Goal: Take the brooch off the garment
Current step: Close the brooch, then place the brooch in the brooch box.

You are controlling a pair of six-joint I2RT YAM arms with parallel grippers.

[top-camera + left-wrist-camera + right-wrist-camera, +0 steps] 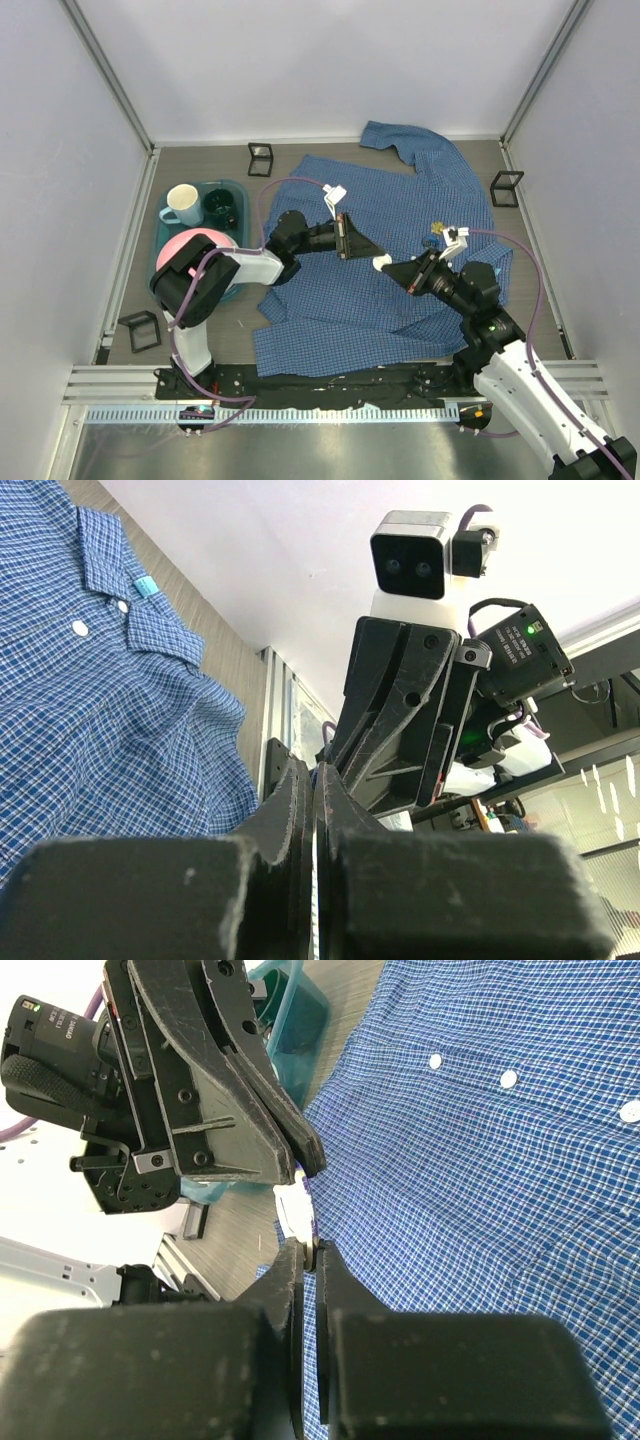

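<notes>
My right gripper will next move outward and down to let go of the brooch point(382, 263) inside the black frame at right point(507, 188) in the top view, because the brooch is off the shirt.
The garment point(420, 190) is a blue checked shirt with white buttons, spread over the middle and right of the table; it also shows in the left wrist view point(100, 730) and the right wrist view point(480, 1160). My right gripper point(395, 270) point(310, 1250) is shut on a small white piece, the brooch point(382, 263) point(296, 1210), high above the shirt's middle. My left gripper point(372, 255) point(316, 780) is shut on the brooch too, its tips point(308, 1160) facing the right gripper.
A teal tray point(243, 192) at the left holds a white mug point(182, 205), a dark green cup point(220, 207) and a pink bowl point(190, 250). Small black frames stand at the back point(260, 158), right point(507, 187) and front left point(143, 330). A small yellowish item point(437, 228) lies on the shirt.
</notes>
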